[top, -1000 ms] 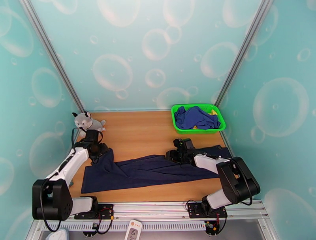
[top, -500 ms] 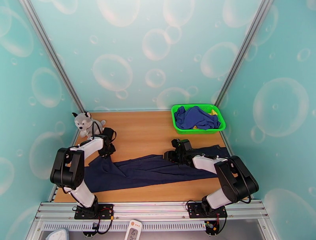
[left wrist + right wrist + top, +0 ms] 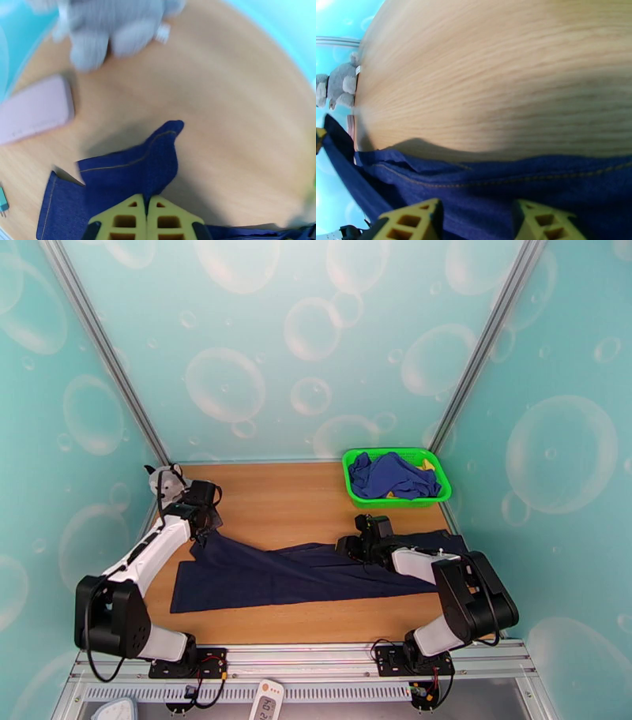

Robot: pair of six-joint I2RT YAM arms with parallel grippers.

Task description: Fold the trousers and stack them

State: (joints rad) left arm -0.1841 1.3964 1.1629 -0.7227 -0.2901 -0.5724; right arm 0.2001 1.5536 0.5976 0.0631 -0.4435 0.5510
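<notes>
My left gripper should next carry the flap back and down to the hem corner of the lower leg. Then I will let go of the flap.
The dark navy trousers (image 3: 284,575) lie stretched across the front half of the table, left to right. My left gripper (image 3: 205,526) is at their far-left corner, shut on a flap of denim that rises off the wood. In the left wrist view its yellow fingers (image 3: 130,215) meet, with the stitched trousers (image 3: 146,165) pinched between them. My right gripper (image 3: 346,548) sits low over the trousers' middle right. In the right wrist view its fingers (image 3: 412,221) stand apart, with the trousers (image 3: 493,193) lying between them.
A grey plush toy (image 3: 162,481) sits at the back left, close behind my left gripper. A pink flat object (image 3: 35,108) lies beside it. A green basket (image 3: 345,469) at the back right holds a brighter blue garment (image 3: 393,474). Bare wood (image 3: 284,500) lies behind the trousers.
My left gripper has shut on the trousers' left corner and drawn it up and back towards the plush toy. My right gripper has shifted slightly right.
</notes>
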